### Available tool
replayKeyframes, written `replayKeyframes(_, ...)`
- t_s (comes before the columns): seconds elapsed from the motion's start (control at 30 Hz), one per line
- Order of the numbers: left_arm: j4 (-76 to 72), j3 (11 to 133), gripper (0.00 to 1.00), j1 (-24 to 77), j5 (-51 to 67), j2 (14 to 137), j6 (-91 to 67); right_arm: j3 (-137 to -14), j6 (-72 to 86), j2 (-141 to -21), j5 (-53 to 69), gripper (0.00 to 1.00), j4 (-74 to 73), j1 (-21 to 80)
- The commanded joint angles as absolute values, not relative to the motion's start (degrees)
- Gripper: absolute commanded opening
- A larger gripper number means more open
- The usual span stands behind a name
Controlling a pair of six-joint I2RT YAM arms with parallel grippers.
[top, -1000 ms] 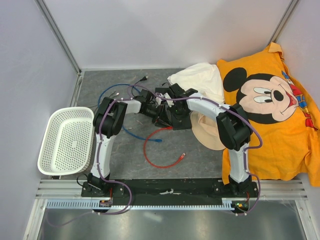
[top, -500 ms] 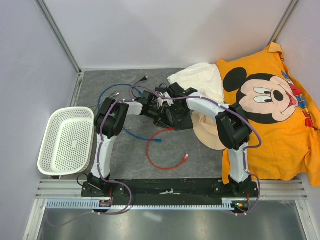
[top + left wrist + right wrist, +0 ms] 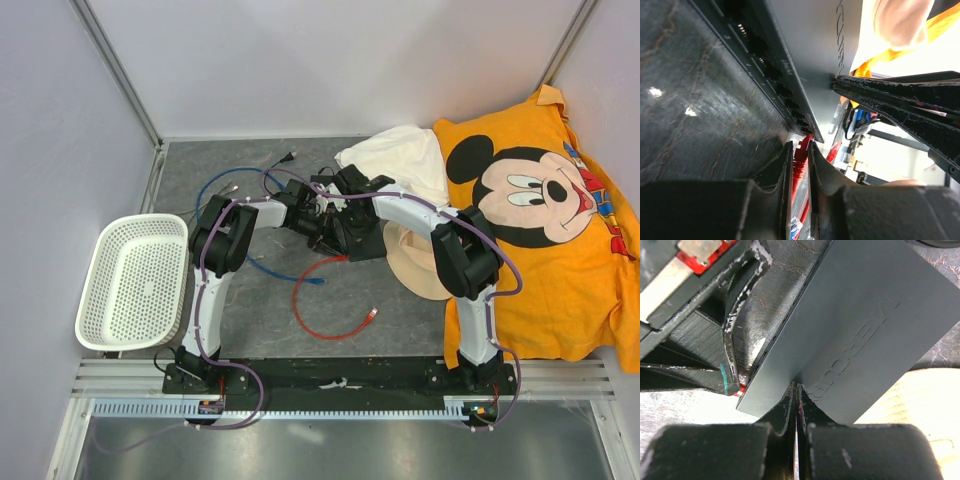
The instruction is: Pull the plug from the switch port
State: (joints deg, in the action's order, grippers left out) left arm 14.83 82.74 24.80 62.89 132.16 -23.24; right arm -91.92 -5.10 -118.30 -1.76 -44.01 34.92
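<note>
I will pull my left gripper away from the port edge, then outward beside the black cord [image 3: 264, 180], and release the red plug, as my right gripper pins the switch.
The switch is a flat matte black box [image 3: 362, 240] [image 3: 805, 55] [image 3: 860, 315], with its row of ports along the narrow edge that faces my left arm. A red plug [image 3: 801, 152] sits at the last port of that row, and its red cable [image 3: 315, 300] loops toward the near side of the mat. My left gripper [image 3: 800, 150] [image 3: 322, 226] is shut on the red plug, one finger on each side. My right gripper [image 3: 796, 388] [image 3: 347, 200] is shut, its joined fingertips pressed on the switch's top face. A sliver of the red plug [image 3: 742, 388] shows under the left fingers [image 3: 737, 340].
A white perforated basket [image 3: 138, 282] stands at the left. An orange Mickey shirt [image 3: 545, 200], white cloth [image 3: 400, 160] and tan hat [image 3: 415, 268] lie to the right of the switch. A blue cable [image 3: 270, 272] and a black cord [image 3: 280, 160] lie on the mat.
My left gripper has slid right to the switch's port edge and closed on the red plug. The right gripper has stayed pressed on the switch.
</note>
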Motion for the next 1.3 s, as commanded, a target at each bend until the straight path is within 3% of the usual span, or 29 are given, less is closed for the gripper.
replayKeyframes(0.0, 23.62, 83.41, 0.02, 24.88, 56.25, 131.4, -14.86, -89.12, -3.87, -122.43, -0.18, 0.0, -42.45, 34.45)
replayKeyframes(0.33, 41.38, 85.16, 0.01, 17.77, 54.14, 131.84, -0.09, -92.28, -3.78, -124.89, -0.18, 0.0, -42.54, 33.14)
replayKeyframes(0.6, 44.29, 87.36, 0.02, 13.01, 48.79, 127.45, 6.32, -98.69, -6.06, -127.35, -1.14, 0.0, -42.89, 32.34)
replayKeyframes(1.0, 57.37, 116.33, 0.02, 5.99, 36.66, 128.67, 14.85, -100.9, -7.73, -125.6, -3.86, 0.0, -41.92, 33.31)
replayKeyframes(1.27, 57.83, 125.76, 0.03, 4.22, 23.84, 129.63, 16.62, -100.72, -8.17, -124.01, -5.45, 0.0, -41.48, 35.16)
